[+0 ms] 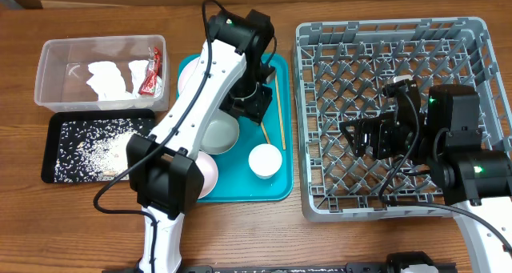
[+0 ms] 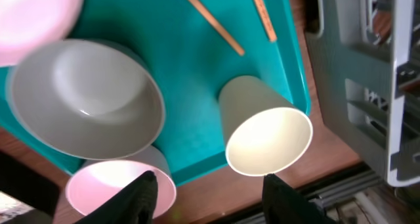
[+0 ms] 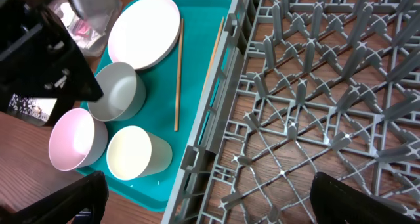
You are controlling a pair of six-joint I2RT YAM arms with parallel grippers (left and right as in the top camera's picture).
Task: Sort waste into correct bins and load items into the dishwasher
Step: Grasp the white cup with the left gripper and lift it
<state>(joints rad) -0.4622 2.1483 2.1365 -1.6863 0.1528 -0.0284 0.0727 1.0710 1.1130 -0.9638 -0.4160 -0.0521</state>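
Note:
The left gripper lowers and draws back onto the cup's rim facing the bowls next, as the cup's opening leaves room for one finger inside.
On the teal tray (image 1: 240, 185) stand a white cup (image 1: 265, 159), a grey bowl (image 1: 220, 133), a pink bowl (image 1: 210, 173) and a pale plate (image 1: 186, 77), with two chopsticks (image 1: 280, 117) lying beside them. My left gripper (image 1: 254, 105) hovers over this tray, open and empty. In the left wrist view its fingers (image 2: 210, 201) frame the gap between the cup (image 2: 269, 135) and the pink bowl (image 2: 111, 184). My right gripper (image 1: 360, 137) is open and empty above the grey dish rack (image 1: 312, 65). The right wrist view (image 3: 210, 204) shows the rack floor (image 3: 315, 86).
A clear tub (image 1: 48, 73) at the back left holds white napkins (image 1: 108, 77) and a red wrapper (image 1: 152, 74). A black tray (image 1: 56, 137) in front of it holds rice grains (image 1: 100, 149). The rack holds no dishes.

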